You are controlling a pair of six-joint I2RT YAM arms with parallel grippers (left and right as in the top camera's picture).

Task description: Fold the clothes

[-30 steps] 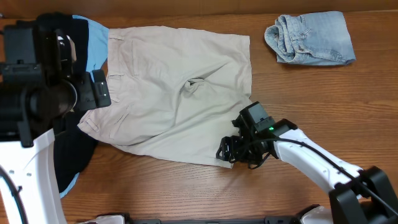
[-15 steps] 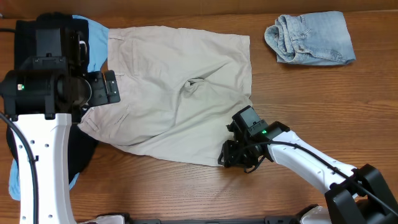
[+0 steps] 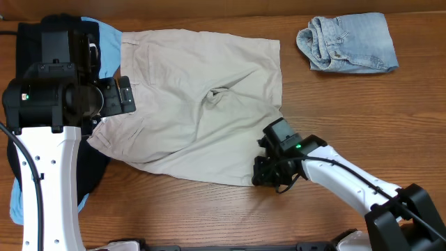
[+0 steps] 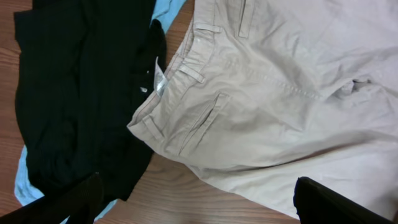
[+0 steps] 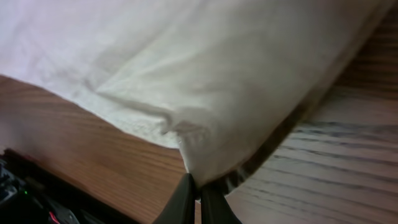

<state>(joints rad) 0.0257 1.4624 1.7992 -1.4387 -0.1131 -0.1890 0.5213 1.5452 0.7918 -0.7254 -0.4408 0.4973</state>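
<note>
My left gripper next moves down and back toward my base to pinch the near waistband corner (image 3: 95,141) (image 4: 138,126), which still lies unheld below and back from the gripper.
The pale beige shorts (image 3: 195,104) lie spread flat across the table's middle, waistband to the left. My right gripper (image 3: 259,178) sits at their lower right hem corner. In the right wrist view it (image 5: 198,183) is shut on that corner of the shorts (image 5: 217,74), the cloth pinched between the fingertips. My left gripper (image 3: 117,97) hovers open over the waistband end. In the left wrist view it (image 4: 199,211) spans bare wood and the shorts' (image 4: 280,93) edge, holding nothing. A small white label (image 4: 158,81) shows at the waistband. Black garments (image 3: 83,174) (image 4: 74,93) and a sky-blue one (image 3: 108,49) lie under the left side.
A folded pale blue denim garment (image 3: 348,43) rests at the back right. Bare wooden table (image 3: 209,216) shows along the front edge and to the right of the shorts.
The right gripper has shut on the shorts' hem corner. The left arm swung in over the waistband a second ago and has come down a little since.
</note>
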